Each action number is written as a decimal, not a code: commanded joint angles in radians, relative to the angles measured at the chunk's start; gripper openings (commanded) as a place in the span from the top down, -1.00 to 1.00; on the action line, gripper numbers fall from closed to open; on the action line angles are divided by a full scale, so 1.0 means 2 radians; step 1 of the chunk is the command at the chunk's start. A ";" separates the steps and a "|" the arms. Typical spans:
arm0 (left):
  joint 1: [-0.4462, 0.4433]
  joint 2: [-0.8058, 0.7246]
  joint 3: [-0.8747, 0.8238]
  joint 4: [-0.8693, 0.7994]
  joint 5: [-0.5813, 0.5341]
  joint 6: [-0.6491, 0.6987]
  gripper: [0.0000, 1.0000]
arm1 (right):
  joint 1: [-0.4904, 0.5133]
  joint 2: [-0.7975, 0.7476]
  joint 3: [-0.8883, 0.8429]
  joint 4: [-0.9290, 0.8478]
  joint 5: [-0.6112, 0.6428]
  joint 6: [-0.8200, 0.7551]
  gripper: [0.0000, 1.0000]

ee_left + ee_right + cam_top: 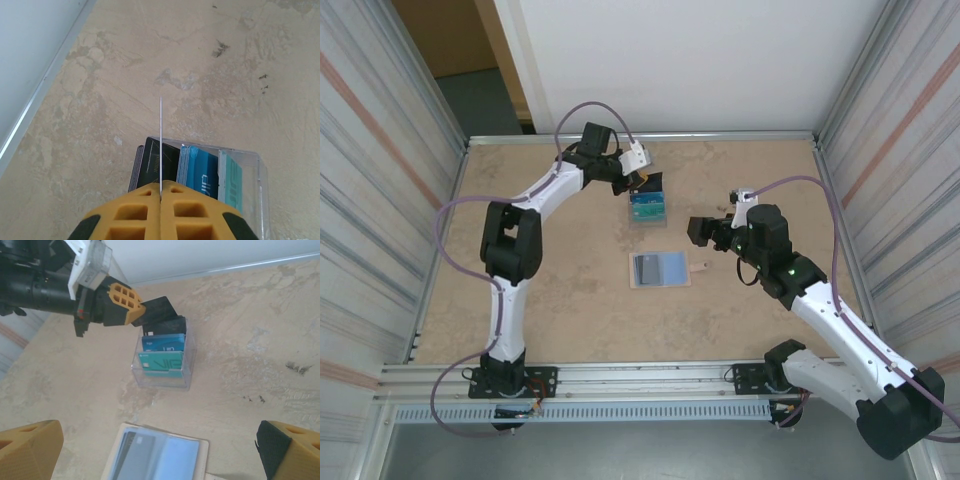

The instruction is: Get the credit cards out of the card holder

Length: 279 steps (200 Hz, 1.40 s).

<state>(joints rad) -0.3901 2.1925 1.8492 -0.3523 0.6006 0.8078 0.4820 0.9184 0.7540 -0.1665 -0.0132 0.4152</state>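
The matching black cards stand in the clear box's far slot (pixel 646 190) (pixel 169 159), so my left gripper will move down over it next and release the black credit card there.
The card holder (pixel 660 269) lies open and flat in the middle of the table, pale blue inside with a tan rim and a small tan tab (pixel 700 266). A dark credit card (pixel 131 456) shows through its left pocket. My left gripper (pixel 638 172) is shut on a black credit card (pixel 160 311), held over a clear box (pixel 162 365). The left wrist view shows that card edge-on (pixel 160 135) between the shut yellow fingers (pixel 180 210). My right gripper (pixel 701 231) hovers open just right of the holder, with nothing between its fingers (pixel 30 447).
The clear plastic box (pixel 647 208) behind the holder stands on the table with black (pixel 150 162), blue (pixel 202 172) and teal (pixel 231 181) cards upright in it. Striped walls close in the left and right sides, and a plain white one the far side.
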 commanded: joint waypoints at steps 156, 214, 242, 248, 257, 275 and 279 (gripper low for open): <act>0.016 0.062 0.063 -0.044 0.030 0.058 1.00 | -0.002 -0.001 0.008 -0.002 0.015 0.019 -0.98; 0.017 0.064 0.065 -0.041 0.027 0.057 0.64 | -0.002 0.000 0.008 -0.001 0.007 0.019 -0.98; 0.016 0.057 0.064 -0.039 0.029 0.055 0.57 | 0.000 0.002 0.010 -0.001 0.005 0.018 -0.98; 0.015 0.054 0.063 -0.037 0.029 0.055 0.57 | 0.001 0.003 0.011 -0.001 0.004 0.018 -0.98; 0.014 0.049 0.061 -0.037 0.030 0.053 0.57 | 0.001 0.004 0.011 -0.001 0.003 0.018 -0.98; 0.015 0.029 0.044 -0.026 0.037 0.043 0.57 | 0.004 0.010 0.013 -0.008 0.005 0.017 -0.98; 0.014 0.023 0.037 -0.021 0.039 0.038 0.56 | 0.006 0.011 0.014 -0.010 0.007 0.017 -0.98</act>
<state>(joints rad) -0.3656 2.3009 1.9442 -0.4210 0.6388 0.9119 0.4839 0.9272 0.7540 -0.1673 -0.0002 0.4374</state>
